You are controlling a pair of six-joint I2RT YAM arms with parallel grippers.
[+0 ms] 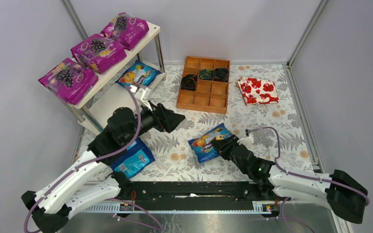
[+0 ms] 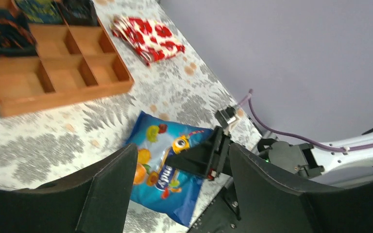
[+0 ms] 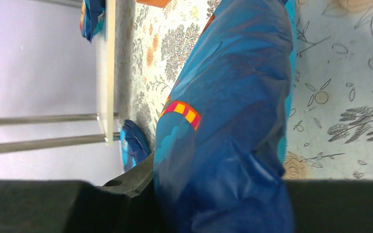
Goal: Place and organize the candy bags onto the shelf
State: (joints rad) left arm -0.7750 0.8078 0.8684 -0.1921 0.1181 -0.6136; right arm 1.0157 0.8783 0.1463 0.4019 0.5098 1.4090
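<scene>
I will next lift my right gripper to the lower board's bare part [image 1: 118, 98] [image 3: 102, 65], outward and to its left in the top view, and release beside the matching bag.
Three magenta-purple candy bags [image 1: 97, 51] lie on the top board of the shelf [image 1: 148, 39] at the far left. One blue candy bag [image 1: 140, 74] lies on its lower board. My right gripper [image 1: 222, 143] is shut on the edge of a blue candy bag [image 1: 205, 144] at the table's middle. That bag fills the space between its fingers in the right wrist view [image 3: 228, 121]. My left gripper [image 1: 175, 119] is open and empty, up and left of that bag, which shows between its fingers in the left wrist view [image 2: 160, 172]. Another blue bag [image 1: 132, 159] lies by the left arm.
An orange-brown compartment tray [image 1: 204, 99] with dark rolled items stands at the back middle. A folded white cloth with red flowers [image 1: 257, 90] lies to its right. The shelf's metal legs [image 3: 43, 118] and board edge [image 3: 109, 73] show in the right wrist view.
</scene>
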